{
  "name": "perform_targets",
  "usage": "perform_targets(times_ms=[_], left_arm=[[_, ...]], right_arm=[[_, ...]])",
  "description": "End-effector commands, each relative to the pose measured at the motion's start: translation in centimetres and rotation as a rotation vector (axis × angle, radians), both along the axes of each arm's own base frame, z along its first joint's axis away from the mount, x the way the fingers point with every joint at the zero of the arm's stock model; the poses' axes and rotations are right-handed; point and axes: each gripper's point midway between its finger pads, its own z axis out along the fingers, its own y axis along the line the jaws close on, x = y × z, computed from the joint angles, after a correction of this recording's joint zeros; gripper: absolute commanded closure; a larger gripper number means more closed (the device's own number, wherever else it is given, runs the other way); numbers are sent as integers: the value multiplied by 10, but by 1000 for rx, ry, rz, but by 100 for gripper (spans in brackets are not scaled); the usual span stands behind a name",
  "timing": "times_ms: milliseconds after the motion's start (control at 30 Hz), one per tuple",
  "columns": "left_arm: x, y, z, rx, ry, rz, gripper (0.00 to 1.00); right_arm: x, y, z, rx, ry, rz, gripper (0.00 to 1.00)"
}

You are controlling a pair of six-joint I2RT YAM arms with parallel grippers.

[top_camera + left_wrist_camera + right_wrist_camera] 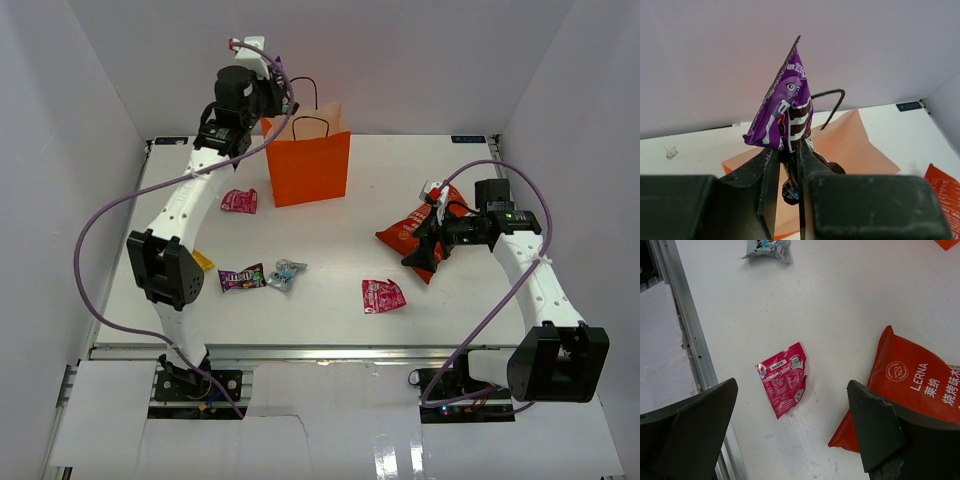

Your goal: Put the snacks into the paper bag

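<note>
I will move my right gripper down and to the left in the top view next, onto the pink packet's end by the chip bag, because that end is below the gripper's fingers on that side.
The orange paper bag (308,165) stands upright at the back. My left gripper (270,100) is raised over the bag's left top edge. In the left wrist view it (787,145) is shut on a purple candy packet (787,100), with the open bag (850,140) below. My right gripper (428,248) is open and empty, raised well above the table by the red chip bag (415,232). In the right wrist view it (792,387) spans a pink packet (785,385) and the chip bag's corner (920,385). Another dark purple packet (241,277), a silver-blue packet (286,272) and pink packets (239,201) (383,295) lie on the table.
A yellow packet (203,262) is half hidden behind the left arm. White walls enclose the table on three sides. A metal rail (320,352) runs along the near edge, also seen in the right wrist view (695,355). The silver-blue packet (769,247) shows at the top there.
</note>
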Motion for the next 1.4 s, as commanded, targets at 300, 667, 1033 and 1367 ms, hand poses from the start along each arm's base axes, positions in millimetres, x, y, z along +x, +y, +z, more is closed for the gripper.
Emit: perform_targets(times_ms=[300,667,1033,1367], left_arm=[[7,-24,-15,97,-41,-5,65],[-25,-18,16,65,-66,-22,18],[-174,32,-14,-63,136,-8,5],[-315,70,-153,-358,449,78,2]], right_arm=[[-5,3,6,23,-27,21,4],[-27,29,9,-16,-194,341,5],[-58,69,-9,-103,-395,789,3],[-19,75,-81,-454,-299,590,1]])
